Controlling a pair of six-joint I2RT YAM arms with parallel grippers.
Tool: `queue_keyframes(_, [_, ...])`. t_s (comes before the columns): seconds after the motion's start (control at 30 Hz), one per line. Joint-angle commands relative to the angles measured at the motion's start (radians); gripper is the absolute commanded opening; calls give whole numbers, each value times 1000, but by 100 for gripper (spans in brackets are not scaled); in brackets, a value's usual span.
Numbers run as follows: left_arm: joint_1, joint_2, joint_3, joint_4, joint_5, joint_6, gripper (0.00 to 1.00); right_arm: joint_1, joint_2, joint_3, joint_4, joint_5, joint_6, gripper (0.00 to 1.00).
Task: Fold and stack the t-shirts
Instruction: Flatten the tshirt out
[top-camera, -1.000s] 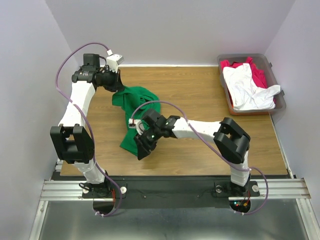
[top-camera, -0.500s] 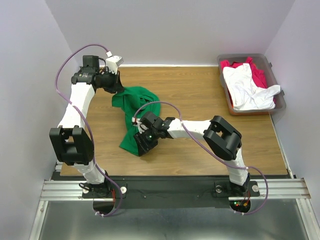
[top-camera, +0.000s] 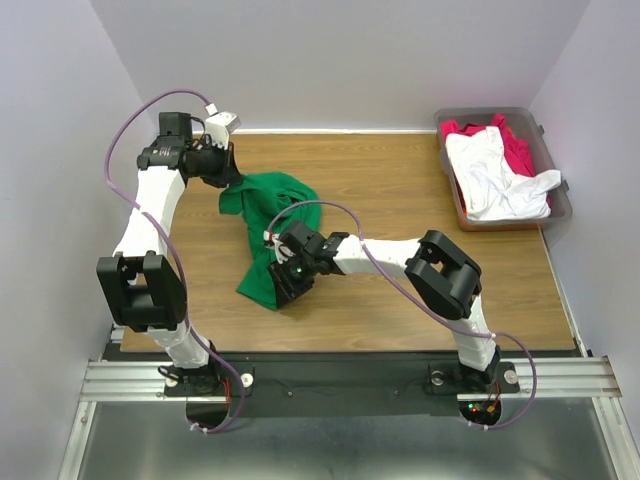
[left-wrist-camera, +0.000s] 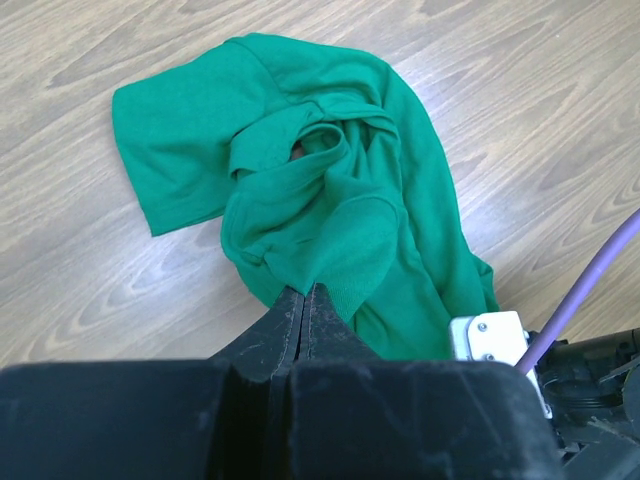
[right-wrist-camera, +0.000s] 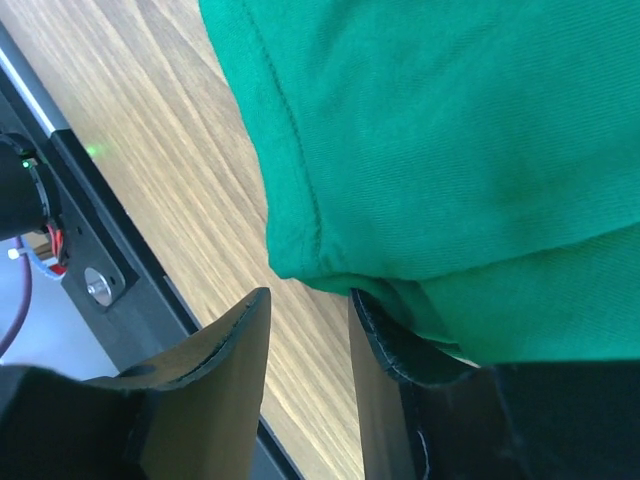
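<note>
The left gripper pulls the crumpled shirt's fold back and down next, to release it on bare wood by the bar (top-camera: 202, 308).
A bright green t-shirt (top-camera: 268, 205) lies crumpled on the wooden table (top-camera: 400, 190), left of centre. My left gripper (top-camera: 226, 178) is shut on a fold of the green t-shirt (left-wrist-camera: 330, 170) at its far left end, lifting that part. My right gripper (top-camera: 283, 293) is open at the shirt's near corner (right-wrist-camera: 420, 150); one finger (right-wrist-camera: 385, 330) touches the underside of the hem, with bare wood between the jaws. A white t-shirt (top-camera: 495, 170) lies on a crimson red t-shirt (top-camera: 515, 140) in the bin at the back right.
The grey-brown plastic bin (top-camera: 545, 125) stands at the table's far right edge. A purple cable (top-camera: 340, 215) arcs over the right arm. The black mounting rail (right-wrist-camera: 70, 200) runs just beyond the table's near edge.
My left gripper has drawn the green shirt's far end a little to the left. My right gripper has moved down to the shirt's near corner.
</note>
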Motion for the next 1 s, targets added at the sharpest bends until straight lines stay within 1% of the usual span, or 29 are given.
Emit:
queue_keyframes(0.0, [5, -59, -17, 19, 31, 15, 0, -5, -42, 48, 35, -40, 5, 42])
queue_keyframes(0.2, [6, -57, -23, 19, 31, 18, 0, -5, -46, 66, 35, -72, 4, 42])
queue_keyframes(0.37, [5, -53, -31, 22, 28, 19, 0, -1, -14, 93, 33, -37, 7, 42])
queue_keyframes(0.53, [8, -51, -32, 24, 27, 22, 0, -2, 55, 122, 21, -9, 7, 42])
queue_keyframes(0.77, [16, -47, -35, 22, 28, 27, 0, 2, 63, 97, 7, 3, -35, 46])
queue_keyframes(0.9, [20, -45, -38, 24, 33, 27, 0, 9, 44, 59, -1, 5, -71, 53])
queue_keyframes(0.97, [20, -42, -41, 26, 33, 28, 0, 7, 43, 56, -7, 11, -93, 54])
